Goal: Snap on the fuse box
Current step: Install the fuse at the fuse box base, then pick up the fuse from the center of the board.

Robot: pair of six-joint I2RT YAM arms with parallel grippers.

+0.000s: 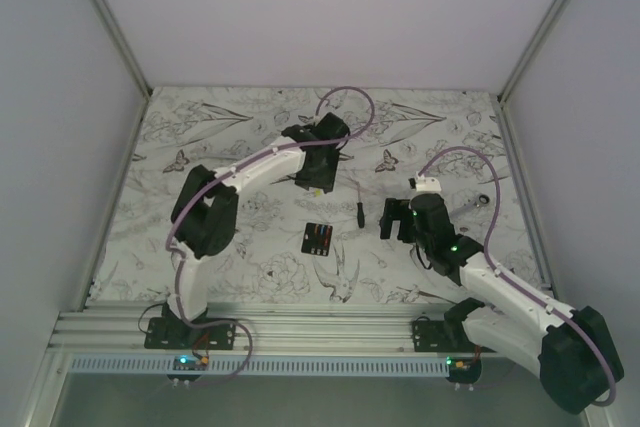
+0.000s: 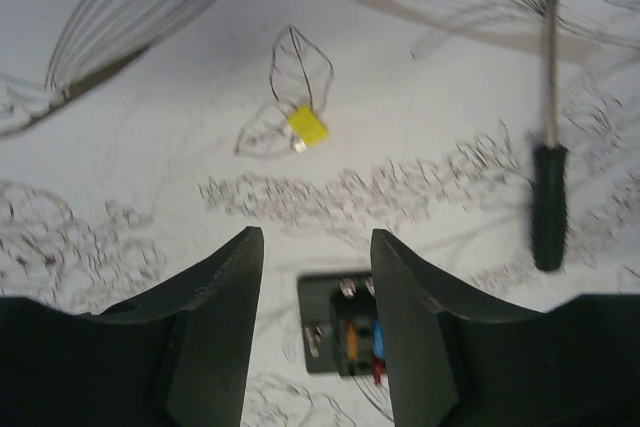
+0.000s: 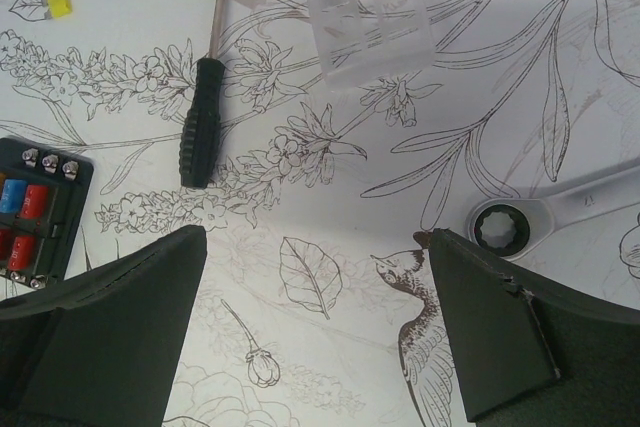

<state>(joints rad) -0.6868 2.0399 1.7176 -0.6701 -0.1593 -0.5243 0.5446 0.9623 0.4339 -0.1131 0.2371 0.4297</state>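
The loose yellow fuse (image 1: 317,191) (image 2: 307,126) lies below my left gripper. Next, the left gripper lowers its open fingers around the fuse and closes, their gap being wider than it.
The fuse box (image 1: 318,238) is a small black block with red, blue and orange fuses, lying flat at mid-table. In the left wrist view it (image 2: 335,332) lies below and between my fingers, partly hidden by the right one. In the right wrist view its corner (image 3: 35,212) shows at the left edge. A clear plastic cover (image 3: 372,27) lies apart from it, right of the screwdriver. My left gripper (image 1: 316,185) (image 2: 315,237) is open and empty, above and just behind the box. My right gripper (image 1: 398,219) (image 3: 315,237) is open and empty over bare mat, right of the box.
A black-handled screwdriver (image 1: 360,209) (image 2: 548,202) (image 3: 200,132) lies between box and right gripper. A loose yellow fuse (image 2: 306,127) (image 3: 59,2) lies farther back. A ring wrench (image 1: 487,202) (image 3: 560,212) lies at the right. White walls enclose the floral mat (image 1: 240,247).
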